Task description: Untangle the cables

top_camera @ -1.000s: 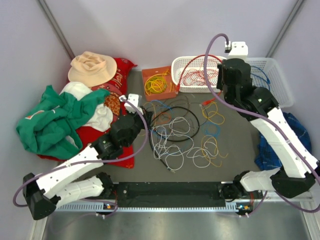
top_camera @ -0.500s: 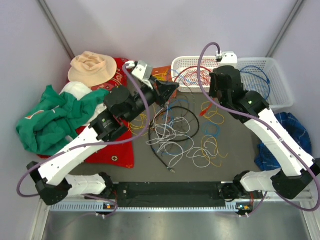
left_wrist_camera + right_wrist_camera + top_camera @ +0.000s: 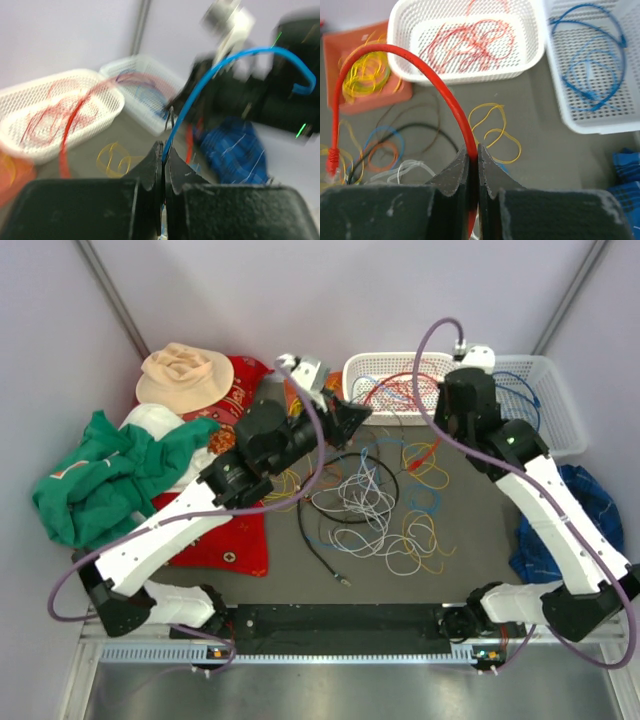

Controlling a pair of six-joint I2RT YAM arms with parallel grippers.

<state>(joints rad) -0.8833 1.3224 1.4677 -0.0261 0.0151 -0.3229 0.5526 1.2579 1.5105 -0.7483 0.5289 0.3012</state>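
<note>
My right gripper carries the red cable outward over the white basket with red cables next and lets go of it among matching ones.
A tangle of white, black, blue, yellow and orange cables (image 3: 365, 500) lies mid-table. My left gripper (image 3: 352, 420) is raised over its far side and shut on a blue cable (image 3: 210, 75), which arcs up and right from the jaws (image 3: 164, 150). My right gripper (image 3: 447, 432) is shut on a red cable (image 3: 395, 55), which arcs up and left from the jaws (image 3: 474, 150) and ends in a plug (image 3: 331, 160). Behind stand a white basket with red cables (image 3: 352, 380), a white basket with blue cables (image 3: 560, 410) and an orange tray with yellow cables (image 3: 350, 45).
A pile of green and white clothes (image 3: 100, 475), a tan hat (image 3: 185, 375) and a red cloth (image 3: 225, 540) fill the left side. A blue cloth (image 3: 590, 500) lies at the right edge. Purple walls close the back and sides.
My left arm has swung up and toward the back right, lifting the blue cable away from the tangle. My right gripper shifted slightly, still holding the red cable.
</note>
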